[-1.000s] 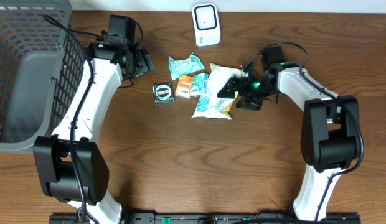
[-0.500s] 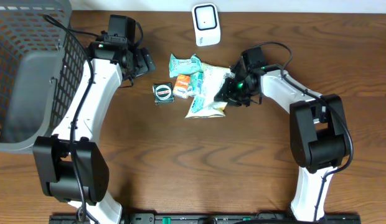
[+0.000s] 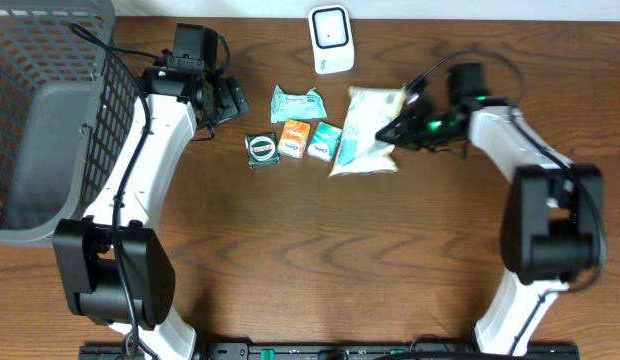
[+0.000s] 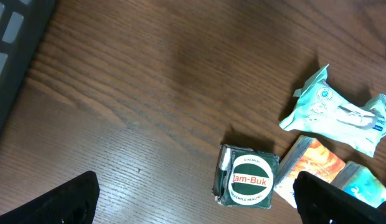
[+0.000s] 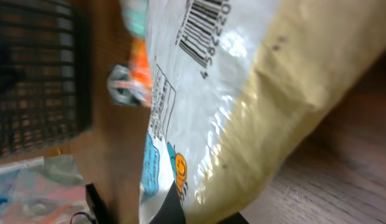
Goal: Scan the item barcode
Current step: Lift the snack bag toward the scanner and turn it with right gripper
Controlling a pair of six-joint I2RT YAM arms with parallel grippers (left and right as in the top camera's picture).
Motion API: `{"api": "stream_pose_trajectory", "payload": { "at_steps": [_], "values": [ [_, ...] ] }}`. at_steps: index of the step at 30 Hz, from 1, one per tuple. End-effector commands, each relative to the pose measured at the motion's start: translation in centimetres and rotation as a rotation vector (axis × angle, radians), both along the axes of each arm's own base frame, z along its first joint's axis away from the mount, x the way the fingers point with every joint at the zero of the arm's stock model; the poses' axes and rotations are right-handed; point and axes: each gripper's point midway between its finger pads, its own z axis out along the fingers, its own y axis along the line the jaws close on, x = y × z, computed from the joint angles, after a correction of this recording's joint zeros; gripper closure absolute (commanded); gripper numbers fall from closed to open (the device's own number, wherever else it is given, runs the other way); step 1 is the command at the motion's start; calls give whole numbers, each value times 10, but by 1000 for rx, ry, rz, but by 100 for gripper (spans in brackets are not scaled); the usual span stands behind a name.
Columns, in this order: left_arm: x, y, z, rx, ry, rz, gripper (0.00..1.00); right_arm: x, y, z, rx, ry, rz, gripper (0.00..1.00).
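I need to lift my right gripper and turn it to tip the bag over so that it lands with the barcode up, because the barcode (image 5: 204,20) is on the white side of the bag that faces my right wrist camera.
A white and yellow snack bag (image 3: 366,132) lies right of the small items, with my right gripper (image 3: 400,131) shut on its right edge. In the right wrist view the bag (image 5: 236,99) fills the middle and upper right, with the basket and table also showing. Its barcode (image 5: 204,20) shows at the top, and my right gripper (image 5: 202,215) pinches the bag's bottom edge. The white scanner (image 3: 331,39) stands at the back edge of the table, apart from the bag. My left gripper (image 3: 230,100) stands open near the back left. In its own view the left gripper (image 4: 196,208) is empty, just short of a green Jam-Buk box (image 4: 246,178).
A teal pack (image 3: 297,103), an orange box (image 3: 295,139), a teal box (image 3: 324,142) and the green box (image 3: 261,149) lie in the middle. A grey mesh basket (image 3: 40,120) fills the left side. The teal pack (image 4: 339,112) and orange box (image 4: 312,163) also show beyond the left gripper.
My right gripper has shut on the snack bag and drawn it to the right, away from the small boxes. The left arm has not moved.
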Motion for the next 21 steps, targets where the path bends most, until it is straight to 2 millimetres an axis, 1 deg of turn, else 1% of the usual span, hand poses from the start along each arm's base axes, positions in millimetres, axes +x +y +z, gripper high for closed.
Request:
{"api": "stream_pose_trajectory", "payload": {
  "at_steps": [1,5,7,10,15,17,19,20,21],
  "values": [
    [1,1,1,7,0,5,2,-5,6,79,108,-246,99,99],
    [1,1,1,7,0,5,2,-11,9,103,114,-331,132,99],
    [1,1,1,7,0,5,2,-20,18,121,183,-431,222,99],
    [1,1,1,8,0,5,2,-32,28,142,286,-542,317,99],
    [1,1,1,8,-1,5,2,-34,34,163,377,-624,367,99],
    [1,1,1,7,0,5,2,-30,35,164,376,-608,350,99],
    [1,1,1,8,0,5,2,-21,31,154,311,-563,294,99],
    [1,1,1,8,0,5,2,-13,28,144,248,-527,248,99],
    [1,1,1,7,0,5,2,0,16,119,104,-440,142,99]
  ]
}}
